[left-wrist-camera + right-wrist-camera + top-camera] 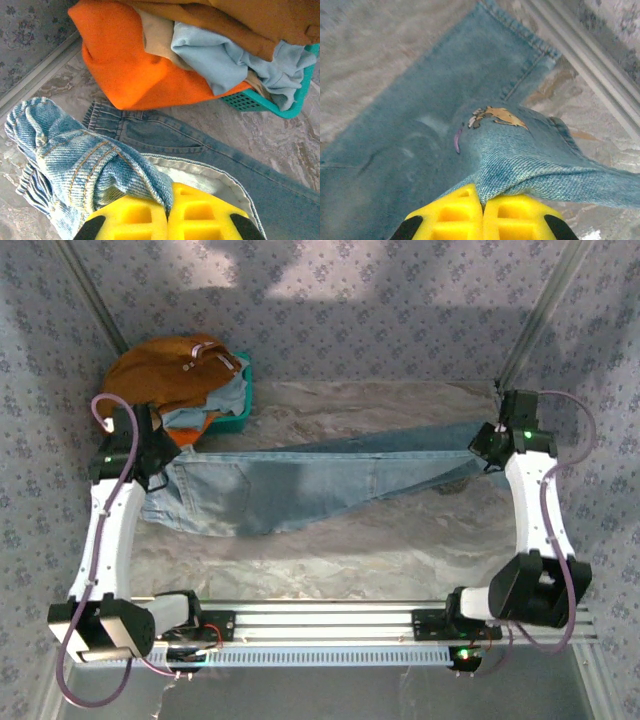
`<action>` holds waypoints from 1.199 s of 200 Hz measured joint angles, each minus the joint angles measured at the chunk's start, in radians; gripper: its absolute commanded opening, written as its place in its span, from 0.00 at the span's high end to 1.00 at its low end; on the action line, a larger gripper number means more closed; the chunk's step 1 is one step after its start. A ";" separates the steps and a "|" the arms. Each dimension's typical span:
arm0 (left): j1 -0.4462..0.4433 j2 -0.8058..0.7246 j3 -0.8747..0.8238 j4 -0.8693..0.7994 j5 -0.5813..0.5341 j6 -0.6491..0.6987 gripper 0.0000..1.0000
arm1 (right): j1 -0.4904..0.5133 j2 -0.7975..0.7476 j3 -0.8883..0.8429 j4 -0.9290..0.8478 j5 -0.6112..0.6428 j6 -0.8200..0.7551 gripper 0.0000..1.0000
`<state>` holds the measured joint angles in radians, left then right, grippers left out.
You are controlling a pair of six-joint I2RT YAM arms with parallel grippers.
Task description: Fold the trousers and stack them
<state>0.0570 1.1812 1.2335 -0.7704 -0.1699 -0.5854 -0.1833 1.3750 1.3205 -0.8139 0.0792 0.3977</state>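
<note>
Next, my right gripper carries the leg end outward and down onto the flat leg hem (476, 429) (519, 33) and releases it there.
The trousers (300, 485), faded blue denim jeans, stretch across the table from left to right, hanging taut between both arms. My left gripper (160, 455) is shut on the waistband end; its yellow jaws (168, 215) pinch a bunched fold of the trousers (75, 160) with the pale inner lining showing beside it. My right gripper (492, 445) is shut on the leg end; its yellow jaws (482, 205) clamp a fold of the trousers (530, 165) lifted above the flat leg hem on the table.
A teal basket (240, 405) at the back left holds a mustard-brown garment (165, 370), an orange cloth (125, 65) and a pale blue cloth (220, 60). Metal frame rails (320, 625) run along the near edge, and slanted posts (545, 310) stand at the back.
</note>
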 measured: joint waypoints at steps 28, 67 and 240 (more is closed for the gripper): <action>0.000 0.103 0.011 0.015 0.009 -0.015 1.00 | 0.004 0.186 0.119 -0.049 0.008 -0.035 1.00; -0.001 0.301 0.093 0.031 0.024 -0.028 1.00 | 0.014 0.436 0.331 -0.104 0.007 -0.076 1.00; -0.106 0.301 0.066 0.088 -0.023 -0.037 0.00 | -0.059 0.583 0.461 -0.064 -0.021 -0.043 0.42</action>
<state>-0.0486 1.4822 1.2991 -0.6827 -0.1925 -0.6224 -0.2420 1.9583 1.7817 -0.8783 0.0582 0.3546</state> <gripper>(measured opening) 0.994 0.580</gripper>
